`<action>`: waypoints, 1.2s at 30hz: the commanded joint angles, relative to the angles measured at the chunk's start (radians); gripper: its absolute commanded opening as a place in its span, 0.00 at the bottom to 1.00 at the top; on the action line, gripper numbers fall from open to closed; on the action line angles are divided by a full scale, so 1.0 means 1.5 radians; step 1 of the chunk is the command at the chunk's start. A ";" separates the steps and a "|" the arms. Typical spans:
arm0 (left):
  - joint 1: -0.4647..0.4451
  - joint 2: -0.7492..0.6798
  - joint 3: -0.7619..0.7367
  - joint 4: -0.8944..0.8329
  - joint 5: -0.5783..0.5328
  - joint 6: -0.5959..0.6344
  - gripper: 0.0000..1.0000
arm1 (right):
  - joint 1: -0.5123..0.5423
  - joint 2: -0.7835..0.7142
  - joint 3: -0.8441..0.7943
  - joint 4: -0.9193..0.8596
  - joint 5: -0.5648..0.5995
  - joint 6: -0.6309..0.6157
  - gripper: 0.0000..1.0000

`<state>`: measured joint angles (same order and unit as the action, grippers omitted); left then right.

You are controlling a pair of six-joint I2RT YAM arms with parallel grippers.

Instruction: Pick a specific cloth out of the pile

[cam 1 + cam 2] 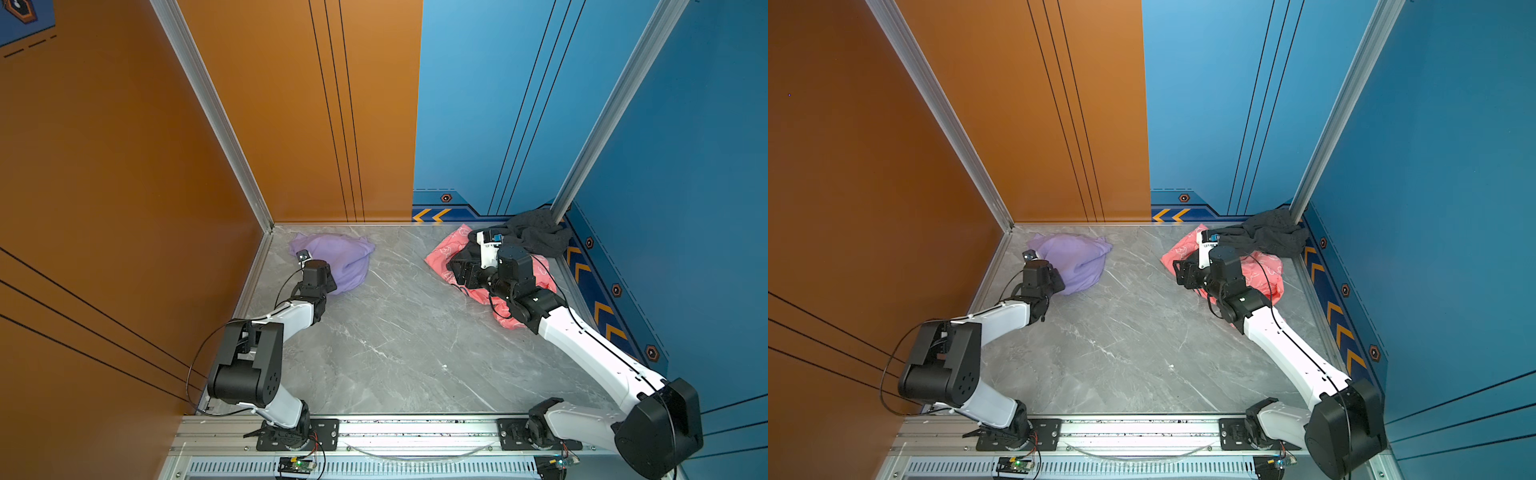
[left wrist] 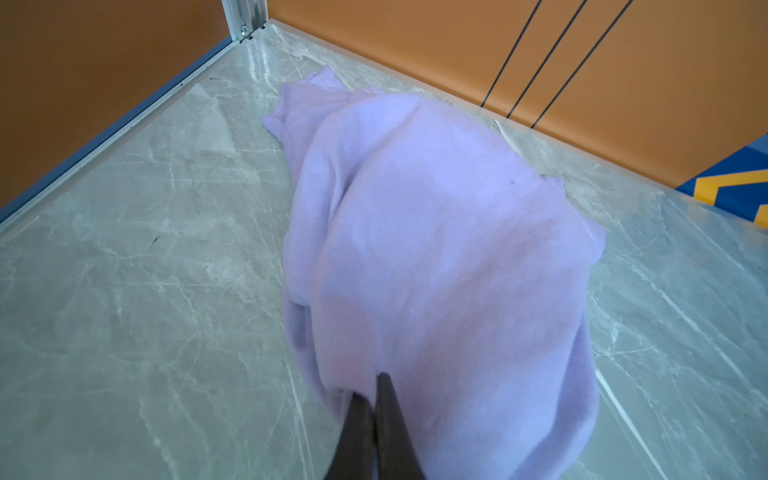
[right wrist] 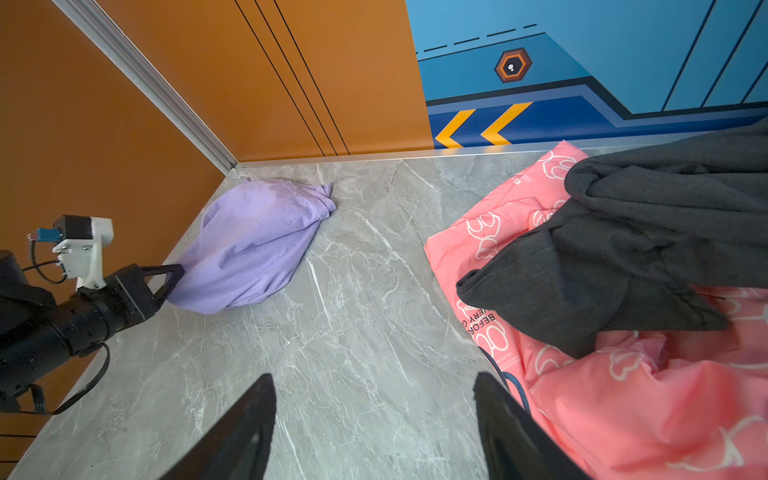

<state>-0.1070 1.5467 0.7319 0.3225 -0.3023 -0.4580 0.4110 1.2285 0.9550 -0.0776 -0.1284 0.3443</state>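
Observation:
Bare tabletop lies just back of the left gripper, so the gripper will next move back a little, low over the marble, and let go of the cloth's near edge.
The lavender cloth (image 1: pixel 347 257) (image 1: pixel 1081 259) (image 2: pixel 436 249) (image 3: pixel 249 245) lies bunched on the marble table near the far left corner, apart from the pile. My left gripper (image 2: pixel 372 386) (image 3: pixel 174 276) is shut on the cloth's near edge, low over the table. The pile sits at the far right: a salmon-pink cloth with white prints (image 1: pixel 444 251) (image 1: pixel 1181 251) (image 3: pixel 623 415) and a dark grey cloth (image 1: pixel 536 235) (image 1: pixel 1266 235) (image 3: pixel 623 249) draped over it. My right gripper (image 3: pixel 374 380) (image 1: pixel 454 269) stands open over bare marble at the pink cloth's left edge, holding nothing.
The orange wall (image 1: pixel 124 208) runs close along the left side of the cloth and the left arm. The blue wall (image 1: pixel 685 208) and an aluminium post (image 1: pixel 582 174) stand behind the pile. Grey marble tabletop (image 1: pixel 415 332) stretches between the two arms; a metal rail (image 1: pixel 415 432) lines the front.

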 commanded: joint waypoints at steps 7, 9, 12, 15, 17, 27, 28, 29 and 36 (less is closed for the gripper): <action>0.042 -0.044 -0.078 -0.035 -0.002 -0.105 0.00 | -0.007 -0.006 -0.005 -0.030 -0.004 -0.005 0.76; 0.048 -0.044 -0.085 -0.039 0.006 -0.109 0.00 | -0.008 -0.008 -0.006 -0.032 -0.003 -0.006 0.76; 0.063 -0.050 -0.094 -0.050 0.012 -0.126 0.00 | -0.010 -0.011 -0.006 -0.038 -0.003 -0.006 0.76; 0.082 -0.058 -0.083 -0.066 0.047 -0.103 0.06 | -0.012 -0.012 -0.006 -0.045 -0.004 -0.012 0.76; 0.094 -0.074 -0.064 -0.095 0.066 -0.089 0.16 | -0.013 -0.014 -0.006 -0.048 -0.004 -0.018 0.77; 0.090 -0.229 0.005 -0.133 0.109 0.008 0.75 | -0.019 -0.015 -0.001 -0.048 -0.002 -0.023 0.89; 0.086 -0.236 0.015 -0.137 0.112 0.019 0.79 | -0.019 -0.014 0.000 -0.046 -0.005 -0.023 0.91; 0.081 -0.240 0.023 -0.138 0.116 0.029 0.82 | -0.019 -0.015 -0.001 -0.043 -0.008 -0.023 0.91; 0.052 -0.181 0.051 -0.137 0.190 0.028 0.97 | -0.019 -0.026 -0.013 0.004 -0.055 -0.008 0.97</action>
<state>-0.0200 1.2198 0.7975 0.1490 -0.0982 -0.4263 0.3866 1.2247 0.9497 -0.1169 -0.1600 0.3225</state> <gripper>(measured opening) 0.968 0.967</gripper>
